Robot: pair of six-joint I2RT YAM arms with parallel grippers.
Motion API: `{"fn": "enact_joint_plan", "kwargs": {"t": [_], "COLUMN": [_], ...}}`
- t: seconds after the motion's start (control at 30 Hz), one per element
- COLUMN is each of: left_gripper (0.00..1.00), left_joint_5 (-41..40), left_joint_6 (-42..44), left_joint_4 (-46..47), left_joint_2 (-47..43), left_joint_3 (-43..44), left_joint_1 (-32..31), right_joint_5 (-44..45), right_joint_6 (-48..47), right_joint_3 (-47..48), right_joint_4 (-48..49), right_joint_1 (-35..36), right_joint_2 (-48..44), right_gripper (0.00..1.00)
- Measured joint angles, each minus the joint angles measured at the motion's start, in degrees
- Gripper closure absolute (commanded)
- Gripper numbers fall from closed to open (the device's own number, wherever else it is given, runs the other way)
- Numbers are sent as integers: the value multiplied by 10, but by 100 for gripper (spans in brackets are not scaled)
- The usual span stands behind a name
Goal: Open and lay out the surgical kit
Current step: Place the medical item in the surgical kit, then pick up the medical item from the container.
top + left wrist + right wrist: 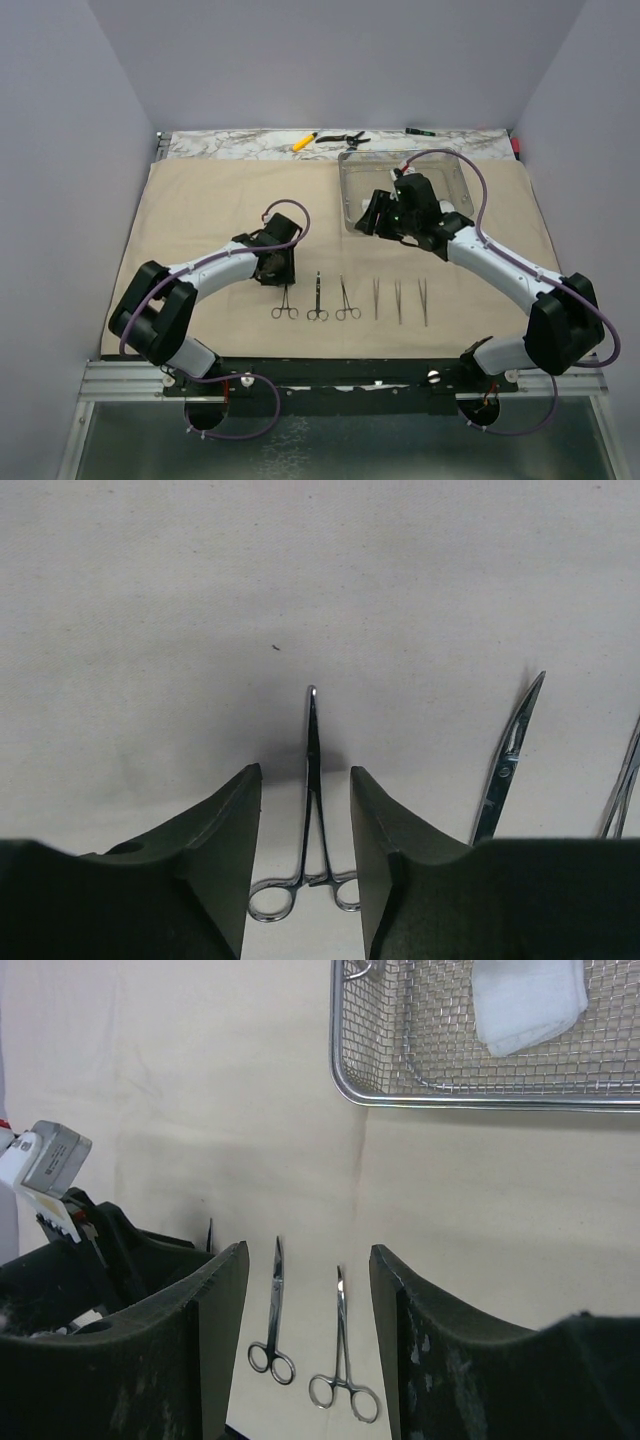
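Observation:
The right gripper goes outward and to the right in the top view next, turning and lowering into the mesh tray, since its open fingers are empty.
The beige cloth wrap [200, 200] lies spread flat over the table. Two ring-handled clamps [317, 299], a pair of scissors and three thin tweezers [398, 300] lie in a row on its near part. The tray [352, 180] stands at the back right; in the right wrist view it shows a wire mesh wall [350, 1090] and holds white gauze [525, 1000]. My left gripper [275, 268] is open and empty just above the leftmost clamp [315, 810], fingers on either side of it, not touching. My right gripper [378, 215] is open and empty at the tray's near left edge.
A yellow pen [303, 141], black-handled pliers [342, 138] and a small green-tipped tool [418, 131] lie on the marble strip behind the cloth. A pair of scissors and another clamp lie right of my left fingers. The purple walls close in the left, right and back.

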Motion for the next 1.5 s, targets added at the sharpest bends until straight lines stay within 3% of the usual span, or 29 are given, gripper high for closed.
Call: {"fn": "enact_joint_plan", "kwargs": {"t": [0.2,0.37,0.47,0.63,0.8,1.1,1.5], "left_gripper": [55,54,53,53,53,53,53], "left_joint_5": [-36,-87,-115,-130,-129,-112,-99], "left_joint_6": [-1,12,27,52,67,86,106], "left_joint_4": [-23,-15,14,54,75,81,85], "left_joint_2": [-33,-91,-110,-109,-72,5,78], "left_joint_3": [15,55,77,105,130,157,174], "left_joint_1": [1,1,1,1,1,1,1], "right_joint_5": [25,30,35,13,-3,-2,-24], "right_joint_6": [-26,-68,-126,-287,-423,-533,-612], "right_joint_3": [59,123,169,267,384,488,512], "right_joint_4": [-54,-78,-94,-149,-216,-274,-276], "right_joint_1": [-27,-125,-170,-198,-227,-252,-261], "right_joint_2": [1,28,80,202,310,460,493], "right_gripper": [44,43,49,48,48,51,53]}}
